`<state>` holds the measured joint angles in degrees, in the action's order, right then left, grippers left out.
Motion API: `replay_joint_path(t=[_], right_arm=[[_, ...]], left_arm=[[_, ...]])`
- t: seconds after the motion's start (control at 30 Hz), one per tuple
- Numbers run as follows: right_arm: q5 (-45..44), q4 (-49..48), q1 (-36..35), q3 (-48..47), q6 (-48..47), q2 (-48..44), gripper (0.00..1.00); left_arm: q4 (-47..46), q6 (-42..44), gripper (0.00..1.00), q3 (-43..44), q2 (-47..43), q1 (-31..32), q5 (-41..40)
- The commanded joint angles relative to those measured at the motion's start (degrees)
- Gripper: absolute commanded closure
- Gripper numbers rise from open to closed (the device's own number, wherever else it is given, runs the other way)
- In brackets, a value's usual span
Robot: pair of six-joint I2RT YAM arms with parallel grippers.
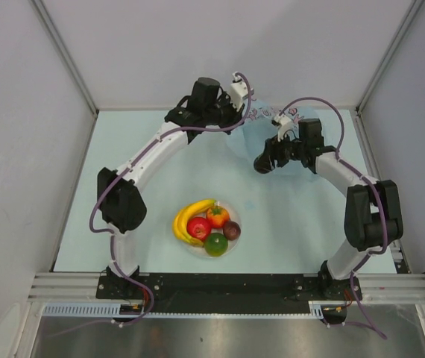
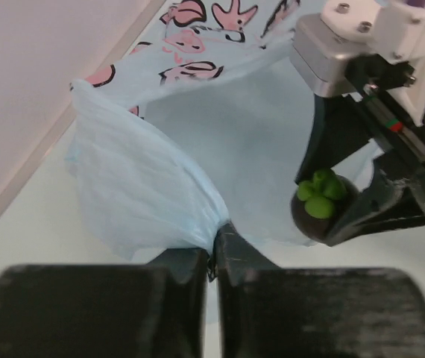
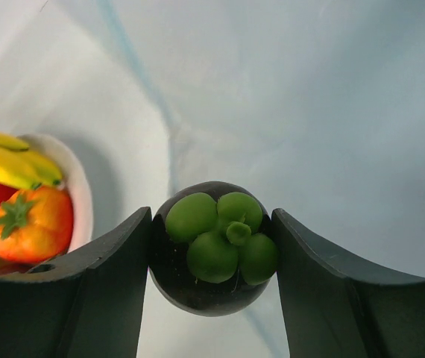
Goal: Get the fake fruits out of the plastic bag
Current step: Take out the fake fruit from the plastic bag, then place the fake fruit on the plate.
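The right gripper moves back toward the white plate (image 1: 191,250) next, over the space between the green and orange-red fruits, since the removed fruits are gathered there.
The light-blue plastic bag (image 1: 244,143) lies at the back of the table, its printed edge lifted. My left gripper (image 2: 216,240) is shut on a bunched fold of the bag (image 2: 145,186). My right gripper (image 3: 212,224) is shut on a dark purple fruit (image 3: 211,287) with a green calyx, held over the bag's near side (image 1: 262,162). The same fruit (image 2: 318,205) shows in the left wrist view. A banana (image 1: 190,216), red apple (image 1: 198,227), orange-red fruit (image 1: 218,216), green fruit (image 1: 215,244) and another dark purple one (image 1: 232,230) lie on the white plate (image 1: 191,250).
The plate sits near the front of the table, between the two arm bases. In the right wrist view its rim (image 3: 74,186) appears at the left with the orange-red fruit (image 3: 33,224). Grey walls close in the back and both sides.
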<state>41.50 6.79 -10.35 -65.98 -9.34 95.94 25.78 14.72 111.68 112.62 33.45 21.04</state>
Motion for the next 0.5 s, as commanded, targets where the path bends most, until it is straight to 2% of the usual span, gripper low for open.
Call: replay_joint_path(t=[0.0,0.03,0.07,0.13,0.17,0.33,0.43,0.47], right_arm=[[2.6,4.3,-1.1,-0.2,-3.3,-9.6,0.72],[2.4,5.2,-1.4,-0.2,-4.6,-11.3,0.72],[1.9,7.3,-2.0,-0.2,-7.4,-13.0,0.72],[0.6,10.3,-4.4,-0.2,-11.3,-17.8,0.72],[-0.1,14.0,-5.5,-0.1,-15.0,-19.2,0.72],[-7.6,16.9,-16.4,4.5,-18.6,-25.7,0.72],[-9.3,16.6,-22.9,4.9,-17.4,-26.1,0.71],[-10.3,17.0,-24.8,4.9,-18.2,-25.6,0.7]], left_arm=[[-1.7,-3.2,0.81,2.8,0.4,-0.1,-1.0],[-1.7,-3.4,0.67,2.6,0.1,-0.1,-1.9],[-1.6,-3.8,0.46,2.1,-0.9,-0.2,-2.6],[-1.4,-4.3,0.34,1.7,-2.4,-0.7,-3.0],[-1.3,-5.2,0.24,1.4,-4.3,-0.8,-3.3],[0.2,-7.6,0.04,-2.6,-13.4,-2.7,-4.6],[1.2,-6.6,0.0,-8.9,-22.9,-3.8,-6.0],[1.3,-5.8,0.0,-13.5,-25.6,-4.1,-6.2]])
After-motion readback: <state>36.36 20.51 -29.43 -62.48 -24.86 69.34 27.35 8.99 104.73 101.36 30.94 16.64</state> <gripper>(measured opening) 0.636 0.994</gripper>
